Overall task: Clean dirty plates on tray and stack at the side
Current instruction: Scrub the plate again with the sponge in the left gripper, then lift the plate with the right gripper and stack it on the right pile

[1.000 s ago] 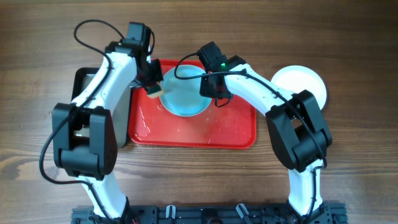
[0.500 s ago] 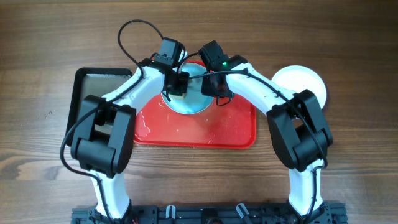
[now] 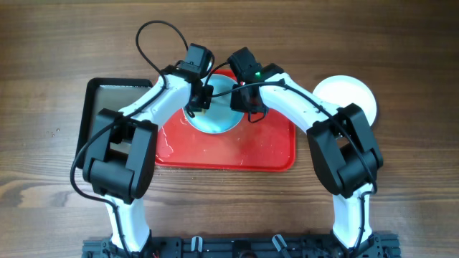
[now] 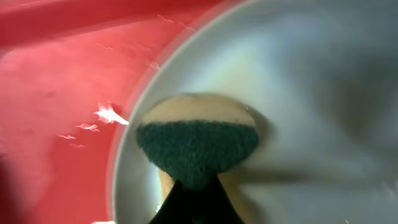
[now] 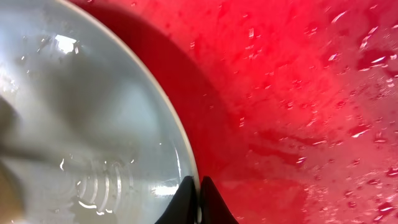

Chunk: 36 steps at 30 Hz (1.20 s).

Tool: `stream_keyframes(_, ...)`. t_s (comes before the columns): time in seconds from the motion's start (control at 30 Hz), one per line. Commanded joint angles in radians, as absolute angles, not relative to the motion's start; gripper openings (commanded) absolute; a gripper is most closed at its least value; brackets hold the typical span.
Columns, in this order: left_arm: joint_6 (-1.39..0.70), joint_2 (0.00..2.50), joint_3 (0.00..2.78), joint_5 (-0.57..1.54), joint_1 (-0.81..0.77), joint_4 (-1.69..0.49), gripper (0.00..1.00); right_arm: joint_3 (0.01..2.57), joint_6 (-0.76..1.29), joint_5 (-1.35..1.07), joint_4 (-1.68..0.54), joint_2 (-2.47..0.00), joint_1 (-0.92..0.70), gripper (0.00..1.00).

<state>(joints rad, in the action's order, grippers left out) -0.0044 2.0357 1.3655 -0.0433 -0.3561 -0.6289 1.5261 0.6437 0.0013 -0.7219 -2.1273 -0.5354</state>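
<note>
The mint-blue plate lifts up next, comes down onto the white plate [image 3: 351, 97] and is released, since that lies to the right of my right gripper in the overhead view.
A pale mint-blue plate [image 3: 219, 123] lies wet at the back of the red tray [image 3: 237, 150]. My left gripper [image 3: 199, 102] is shut on a yellow sponge with a green scouring face [image 4: 196, 146], pressed onto the plate's inner surface [image 4: 323, 93] near its left rim. My right gripper [image 3: 247, 107] is shut on the plate's right rim [image 5: 198, 202]; the plate [image 5: 81, 112] shows water streaks and the tray [image 5: 298, 93] is beaded with droplets. A white plate [image 3: 351, 97] lies on the table to the right of the tray. No second mint-blue plate shows.
A smaller black tray with a grey bottom [image 3: 107, 97] lies against the red tray's left side, partly under my left arm. Both arms reach over the back half of the red tray. Bare wooden table surrounds everything.
My left gripper has carried the sponge to the right, from the tray's left edge onto the mint-blue plate. My right gripper has stayed on the plate's rim.
</note>
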Motion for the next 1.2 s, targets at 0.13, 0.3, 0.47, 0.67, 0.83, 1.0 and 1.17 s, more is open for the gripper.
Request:
stream_keyframes(0.13, 0.168, 2.082, 1.323, 0.451, -0.371, -0.691, 0.04, 1.530, 0.628, 0.028, -0.717, -2.104, -0.535, 0.04)
stream_keyframes(0.3, -0.273, 2.082, 1.323, -0.252, -0.368, -0.500, 0.04, 1.530, 0.628, 0.028, -0.717, -2.104, -0.535, 0.04)
stream_keyframes(0.47, -0.331, 2.081, 1.324, -0.499, -0.369, -0.572, 0.04, 1.530, 0.628, 0.024, -0.717, -2.104, -0.535, 0.04)
stream_keyframes(0.67, -0.361, 2.055, 1.526, -0.505, -0.368, -0.782, 0.04, 1.530, 0.608, -0.002, -0.719, -2.104, -0.535, 0.04)
stream_keyframes(0.83, -0.360, 2.012, 1.714, -0.507, -0.352, -0.893, 0.04, 1.524, 0.601, -0.016, -0.719, -2.104, -0.535, 0.04)
stream_keyframes(1.0, -0.361, 1.997, 1.713, -0.379, -0.298, -0.952, 0.04, 1.524, 0.464, -0.227, -0.668, -2.085, -0.532, 0.04)
stream_keyframes(1.17, -0.429, 1.997, 1.699, -0.219, -0.214, -0.971, 0.04, 1.524, 0.420, -0.271, -0.725, -1.924, -0.476, 0.04)
